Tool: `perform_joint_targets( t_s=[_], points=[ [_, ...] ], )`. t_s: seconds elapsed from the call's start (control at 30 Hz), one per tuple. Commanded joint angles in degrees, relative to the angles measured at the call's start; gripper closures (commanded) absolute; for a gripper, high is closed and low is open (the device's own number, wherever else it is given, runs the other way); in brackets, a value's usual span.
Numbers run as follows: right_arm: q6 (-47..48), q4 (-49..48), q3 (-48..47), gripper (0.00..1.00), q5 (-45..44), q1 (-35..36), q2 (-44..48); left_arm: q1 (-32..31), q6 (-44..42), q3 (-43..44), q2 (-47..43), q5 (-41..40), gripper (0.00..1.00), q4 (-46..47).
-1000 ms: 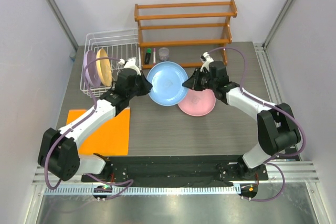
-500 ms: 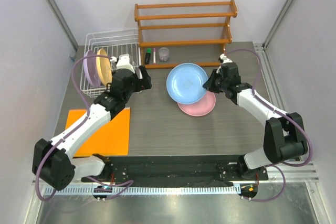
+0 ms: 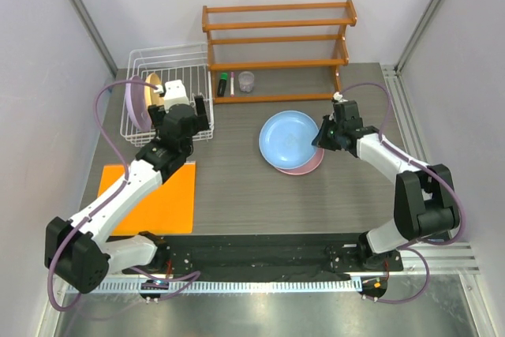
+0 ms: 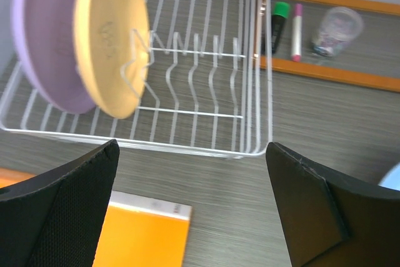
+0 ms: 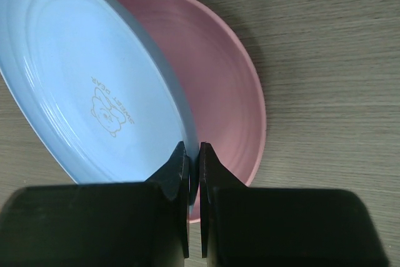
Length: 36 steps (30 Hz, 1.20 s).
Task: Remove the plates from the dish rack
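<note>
The lavender plate stands beyond the yellow one. My left gripper should go down to the left in the top view, onto the yellow plate's near rim (image 3: 151, 101) (image 4: 99, 90).
The light blue plate (image 3: 287, 138) (image 5: 81, 85) hangs tilted over the pink plate (image 3: 306, 165) (image 5: 219, 73), which lies flat on the table. My right gripper (image 3: 319, 138) (image 5: 192, 154) is shut on the blue plate's right rim. The white wire dish rack (image 3: 170, 57) (image 4: 200, 114) stands at the back left. In it the yellow plate (image 3: 153, 83) (image 4: 112, 42) and the lavender plate (image 3: 135, 104) (image 4: 44, 48) stand upright on edge. My left gripper (image 3: 185, 110) (image 4: 192, 148) is open and empty just in front of the rack's near right corner.
An orange-brown wooden shelf (image 3: 276, 37) stands at the back, with a green marker (image 4: 279, 26), a pink marker (image 4: 297, 24) and a small clear cup (image 3: 246, 80) (image 4: 337, 29) on its lowest level. An orange mat (image 3: 158, 195) (image 4: 137, 236) lies at the front left.
My left gripper opened, let go of the blue plate and drew back left to the rack. My right gripper carried the blue plate right, over the pink plate.
</note>
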<state>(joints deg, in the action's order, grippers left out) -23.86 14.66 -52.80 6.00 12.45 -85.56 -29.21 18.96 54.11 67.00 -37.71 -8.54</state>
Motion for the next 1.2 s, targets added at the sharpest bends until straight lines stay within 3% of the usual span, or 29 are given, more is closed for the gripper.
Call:
perform_joint_targets(
  t_s=[0.0,0.07,0.13,0.23,0.3,0.4,0.63,0.9,1.17],
  points=[
    [0.7,-0.2,-0.9,0.92,-1.2,-0.3,-0.4,0.1,-4.5,2.6,1.3,-8.6,0.0,1.4],
    [0.8,0.2,-1.0,0.92,-2.0,-0.3,-0.6,0.4,-4.6,2.8,2.2,-9.0,0.01,1.3],
    [1.0,0.4,-0.9,0.85,-2.7,-0.3,-0.7,0.5,-4.6,3.1,2.5,-9.0,0.01,1.2],
    [1.2,0.6,-1.0,0.65,-3.4,-0.5,-0.7,0.7,-4.5,3.2,3.0,-8.9,0.0,1.2],
    [1.6,1.1,-1.1,0.35,-3.5,-0.4,-0.7,0.9,-4.6,3.5,3.4,-9.0,0.01,1.3],
    [2.5,1.8,-1.3,0.25,-4.2,-0.5,-0.1,1.5,-4.9,3.9,3.7,-9.0,0.01,1.4],
    [4.6,4.0,-1.8,0.19,-11.5,-0.4,5.2,7.1,-5.3,6.3,6.4,-8.2,0.01,1.0],
    [5.2,4.2,-2.8,0.18,-10.7,-0.4,8.7,16.5,-5.9,7.5,11.1,-5.6,0.01,5.8],
    [5.6,3.8,-3.2,0.18,-10.3,-0.4,5.8,17.4,-9.9,13.0,21.6,-8.2,0.02,8.3]
  ],
)
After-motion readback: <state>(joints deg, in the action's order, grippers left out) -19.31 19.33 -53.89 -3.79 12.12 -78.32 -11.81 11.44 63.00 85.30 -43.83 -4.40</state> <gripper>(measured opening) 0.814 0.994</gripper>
